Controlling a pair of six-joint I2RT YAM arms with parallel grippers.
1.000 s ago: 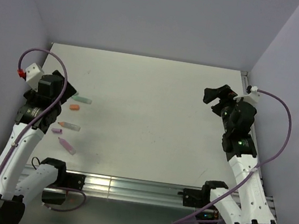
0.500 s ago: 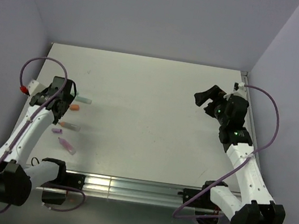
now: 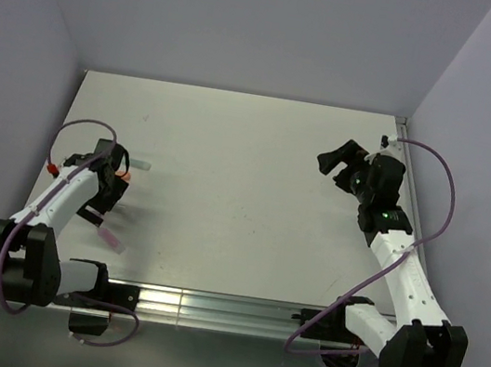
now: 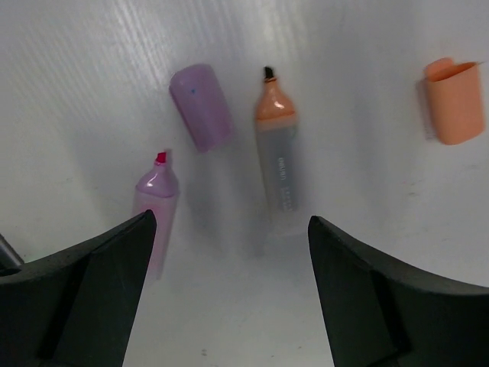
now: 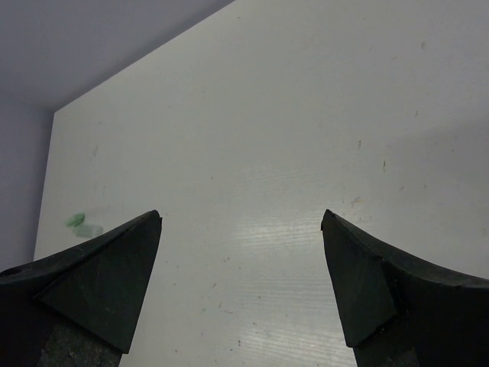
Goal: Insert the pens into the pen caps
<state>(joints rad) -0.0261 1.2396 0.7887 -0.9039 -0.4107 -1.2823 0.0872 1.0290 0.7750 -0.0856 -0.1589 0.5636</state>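
Observation:
The pink pen [image 4: 153,206] lies off to the left in the left wrist view, so my left gripper moves back and down over the pink pen's body next, then closes.
In the left wrist view, the pale pen with the orange tip [image 4: 276,164] lies on the table, the purple-pink cap [image 4: 202,107] to its left and the orange cap [image 4: 454,101] to its right. The pink pen [image 4: 153,206] lies at the lower left, partly behind my left finger. My left gripper [image 4: 229,222] is open and empty, low over these things. In the top view it [image 3: 106,181] hides most of them; the pink pen [image 3: 110,238] and mint-green pen [image 3: 140,166] show. My right gripper [image 3: 334,161] is open and empty above the table's right side [image 5: 241,218].
The right wrist view shows the green pen and cap [image 5: 82,224] far off, near the table's left edge. The white table [image 3: 242,202] is walled by purple panels on three sides. A metal rail [image 3: 206,309] runs along the near edge.
My left arm has swung down and forward, bringing its gripper low over the pens and caps at the left. My right gripper has shifted slightly left.

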